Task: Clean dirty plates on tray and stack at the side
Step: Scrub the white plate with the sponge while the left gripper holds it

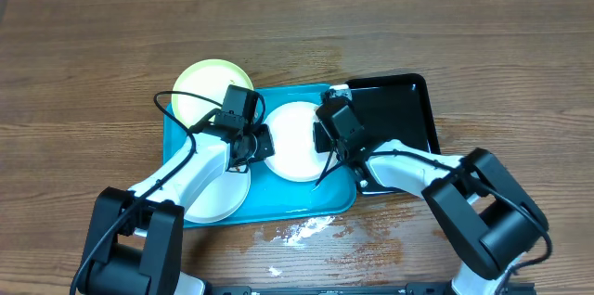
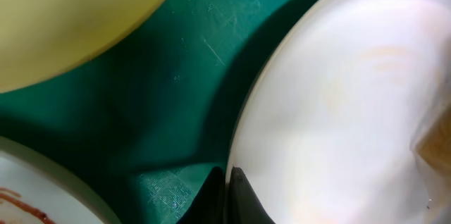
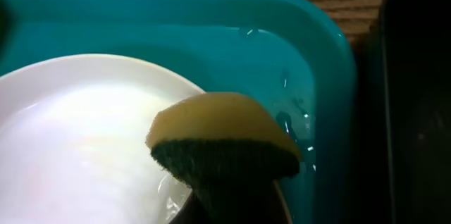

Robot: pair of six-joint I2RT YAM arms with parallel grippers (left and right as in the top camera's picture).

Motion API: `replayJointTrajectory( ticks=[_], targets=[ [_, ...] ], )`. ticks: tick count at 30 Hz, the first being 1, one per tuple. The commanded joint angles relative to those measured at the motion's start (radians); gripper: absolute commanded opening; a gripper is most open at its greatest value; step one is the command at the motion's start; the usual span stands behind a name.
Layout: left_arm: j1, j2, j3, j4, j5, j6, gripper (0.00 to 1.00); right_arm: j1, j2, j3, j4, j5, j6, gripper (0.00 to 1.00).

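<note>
My right gripper needs to lift, cross over right in the overhead view to the black tray (image 3: 426, 139), lower and release the sponge (image 3: 222, 136), since that tray is free of plates.
On the turquoise tray (image 1: 320, 198) a white plate (image 1: 295, 142) lies in the middle. My left gripper (image 1: 263, 142) is shut on that plate's left rim, and in the left wrist view the two fingers (image 2: 239, 199) pinch the edge of the white plate (image 2: 338, 111). My right gripper (image 1: 325, 137) is at the plate's right edge, shut on a yellow sponge (image 3: 222, 136) with its yellow soft side pressed to the plate (image 3: 77, 132). A pale yellow-green plate (image 1: 209, 86) overlaps the tray's far left corner. Another white plate (image 1: 218, 193) with brown smears (image 2: 17, 203) lies under my left arm.
A glossy black tray (image 1: 394, 109) sits right beside the turquoise tray on the right. Water glistens in the tray's far right corner (image 3: 296, 104). A wet white patch (image 1: 302, 230) marks the wooden table just in front of the tray.
</note>
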Motion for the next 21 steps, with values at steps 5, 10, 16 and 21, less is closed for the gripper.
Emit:
replayJointTrajectory(
  ticks=[5,10,16,21],
  targets=[
    [0.004,0.011,0.019,-0.004,-0.007,0.003,0.04,-0.004,0.064,-0.006,0.129,0.039,-0.104,0.04],
    [0.004,0.011,0.019,-0.008,-0.007,0.006,0.04,-0.009,0.064,-0.006,0.256,0.058,-0.171,0.04],
    [0.004,0.011,0.019,-0.011,-0.007,0.014,0.04,-0.038,0.065,-0.006,0.29,0.058,-0.17,0.04],
    [0.004,0.011,0.019,-0.011,-0.007,0.013,0.04,-0.056,0.043,0.01,0.336,-0.037,-0.17,0.04]
  ],
)
